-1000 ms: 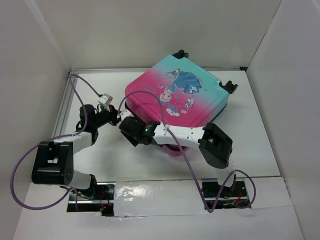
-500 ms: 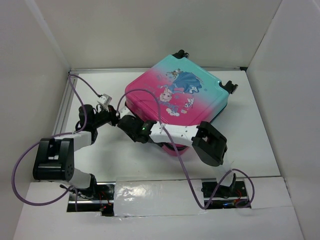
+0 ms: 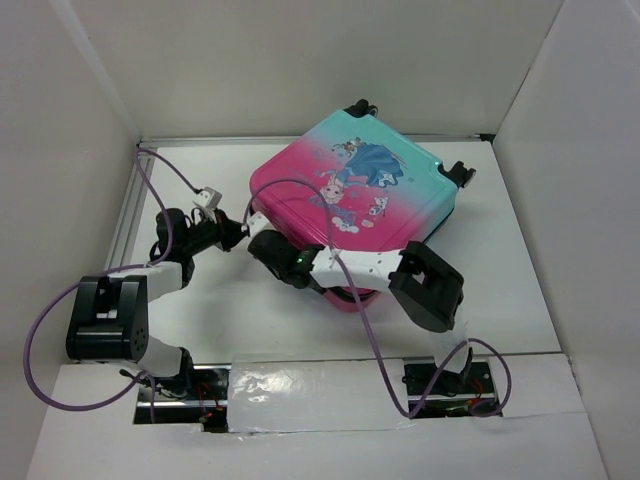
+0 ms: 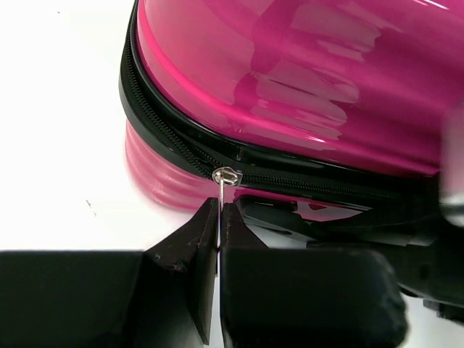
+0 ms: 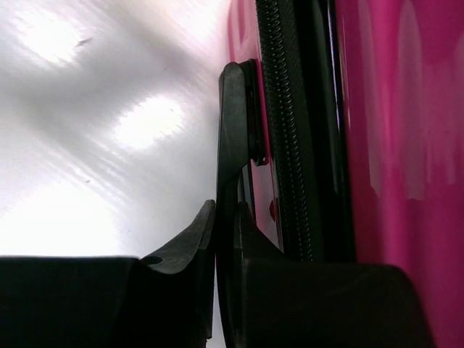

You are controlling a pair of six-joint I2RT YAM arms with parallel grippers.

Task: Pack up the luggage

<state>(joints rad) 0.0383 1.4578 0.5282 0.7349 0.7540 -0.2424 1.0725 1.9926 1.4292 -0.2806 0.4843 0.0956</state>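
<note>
The black zipper bends round the luggage's pink corner. I should next pull the zipper pull in my left gripper outward along the zipper's track past that corner and let it go.
The luggage, a pink-to-teal hard shell with a cartoon print, lies flat and closed on the table. In the left wrist view my left gripper is shut on the thin metal zipper pull, which hangs from the slider on the black zipper at the pink corner. From above, the left gripper sits at the luggage's near-left corner. My right gripper is shut on a black side handle of the luggage, next to the zipper track. The right gripper sits at the same corner.
White walls enclose the table on the left, back and right. Purple cables loop from both arms over the near-left and near-middle table. The right arm's elbow hangs over the luggage's near side. Black wheels stick out at the far-right edge.
The right gripper has shut on the black handle, and the right arm has shifted slightly toward the luggage's corner. The left gripper still pinches the zipper pull.
</note>
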